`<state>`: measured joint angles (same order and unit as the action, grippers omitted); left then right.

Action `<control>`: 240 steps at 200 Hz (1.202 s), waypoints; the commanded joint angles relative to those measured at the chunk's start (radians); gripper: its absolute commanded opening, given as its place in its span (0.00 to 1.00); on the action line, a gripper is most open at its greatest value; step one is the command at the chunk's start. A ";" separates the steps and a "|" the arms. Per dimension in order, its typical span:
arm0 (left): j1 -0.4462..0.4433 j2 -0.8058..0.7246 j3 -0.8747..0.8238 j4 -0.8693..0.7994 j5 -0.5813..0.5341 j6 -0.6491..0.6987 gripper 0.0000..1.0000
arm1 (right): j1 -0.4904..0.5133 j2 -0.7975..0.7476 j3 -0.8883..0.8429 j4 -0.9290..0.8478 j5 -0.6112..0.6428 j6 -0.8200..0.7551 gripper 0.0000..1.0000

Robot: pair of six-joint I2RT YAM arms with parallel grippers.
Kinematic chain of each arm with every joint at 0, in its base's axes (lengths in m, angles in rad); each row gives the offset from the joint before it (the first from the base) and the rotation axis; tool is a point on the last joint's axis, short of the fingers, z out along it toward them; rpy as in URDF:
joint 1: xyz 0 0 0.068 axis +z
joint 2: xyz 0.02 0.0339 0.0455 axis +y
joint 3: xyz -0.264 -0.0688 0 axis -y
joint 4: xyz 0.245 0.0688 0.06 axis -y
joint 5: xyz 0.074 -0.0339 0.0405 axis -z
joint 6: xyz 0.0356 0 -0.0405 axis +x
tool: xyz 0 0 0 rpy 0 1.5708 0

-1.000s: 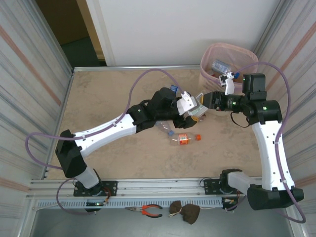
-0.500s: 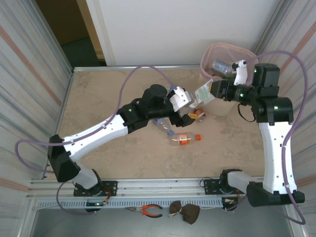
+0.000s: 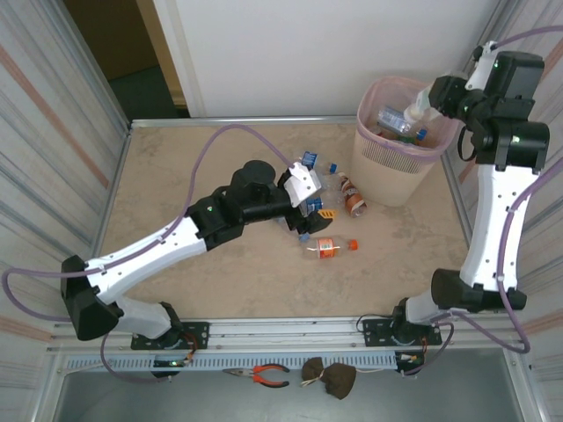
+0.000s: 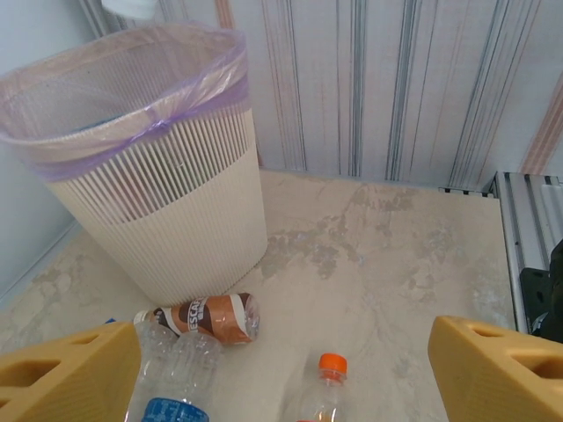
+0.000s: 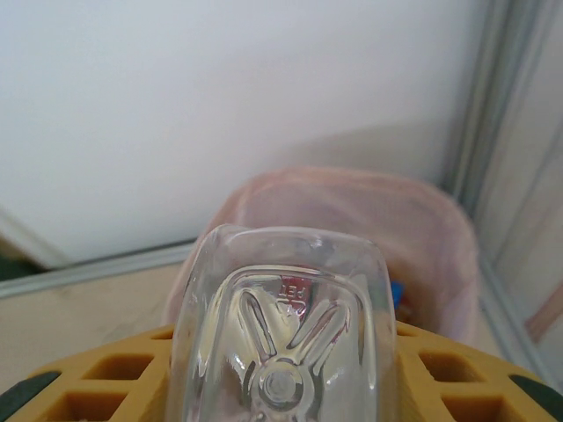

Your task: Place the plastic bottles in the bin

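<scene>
The open inside of the pale pink bin is below, so my right gripper should next lower the clear plastic bottle (image 3: 416,109) past the bin's rim among the bottles and let go of it.
My right gripper (image 3: 428,95) is shut on a clear plastic bottle (image 3: 416,109) and holds it over the rim of the pale pink bin (image 3: 398,171). In the right wrist view the bottle's base (image 5: 281,338) sits between the yellow fingers (image 5: 84,378), with the bin (image 5: 352,211) behind it. Several bottles (image 3: 391,119) lie inside the bin. My left gripper (image 3: 310,200) is open and empty, high over the table. Ahead of it lie a brown-labelled bottle (image 4: 207,316), a clear blue-capped bottle (image 4: 171,382) and an orange-capped bottle (image 4: 327,378).
Further loose bottles lie near the bin's left side: blue-capped ones (image 3: 310,159) and the orange-capped one (image 3: 330,248) nearer the front. Striped metal walls close the table on both sides. Pliers (image 3: 264,375) lie below the front rail.
The left gripper opened, let go of the clear bottle and drew back to the left. The right arm carried that bottle up and back to the bin's rim.
</scene>
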<state>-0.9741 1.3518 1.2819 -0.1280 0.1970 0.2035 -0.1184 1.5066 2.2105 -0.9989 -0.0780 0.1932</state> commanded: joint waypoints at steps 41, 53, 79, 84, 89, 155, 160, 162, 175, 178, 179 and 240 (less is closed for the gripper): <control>0.021 -0.075 -0.070 0.054 -0.019 -0.031 0.86 | 0.024 0.195 0.172 -0.126 0.316 -0.115 0.27; 0.023 -0.080 -0.081 0.057 -0.018 -0.035 0.86 | 0.026 0.230 0.193 -0.149 0.342 -0.127 0.26; 0.023 -0.093 -0.107 0.070 -0.016 -0.042 0.86 | 0.027 0.310 0.229 -0.205 0.359 -0.135 0.27; 0.025 -0.095 -0.112 0.073 -0.016 -0.045 0.86 | 0.027 0.322 0.229 -0.212 0.358 -0.136 0.27; 0.025 -0.097 -0.118 0.077 -0.016 -0.048 0.86 | 0.028 0.334 0.230 -0.221 0.356 -0.136 0.27; 0.033 -0.111 -0.161 0.105 0.001 -0.067 0.86 | 0.021 0.488 0.226 -0.346 0.320 -0.103 0.27; 0.033 -0.111 -0.163 0.105 0.001 -0.068 0.86 | 0.020 0.499 0.224 -0.352 0.314 -0.100 0.26; 0.034 -0.112 -0.163 0.105 0.001 -0.068 0.86 | 0.019 0.504 0.223 -0.353 0.311 -0.099 0.26; 0.036 -0.115 -0.168 0.106 0.001 -0.068 0.86 | 0.013 0.530 0.215 -0.362 0.293 -0.094 0.27; 0.036 -0.115 -0.168 0.107 0.001 -0.069 0.86 | 0.013 0.538 0.214 -0.364 0.289 -0.092 0.27; 0.036 -0.115 -0.167 0.107 0.001 -0.069 0.86 | 0.013 0.541 0.213 -0.364 0.289 -0.092 0.27; 0.047 -0.127 -0.183 0.116 -0.006 -0.075 0.86 | 0.005 0.666 0.184 -0.345 0.229 -0.084 0.28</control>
<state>-0.9363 1.2675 1.1156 -0.0471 0.1902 0.1436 -0.0994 2.1025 2.4115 -1.3190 0.1593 0.1009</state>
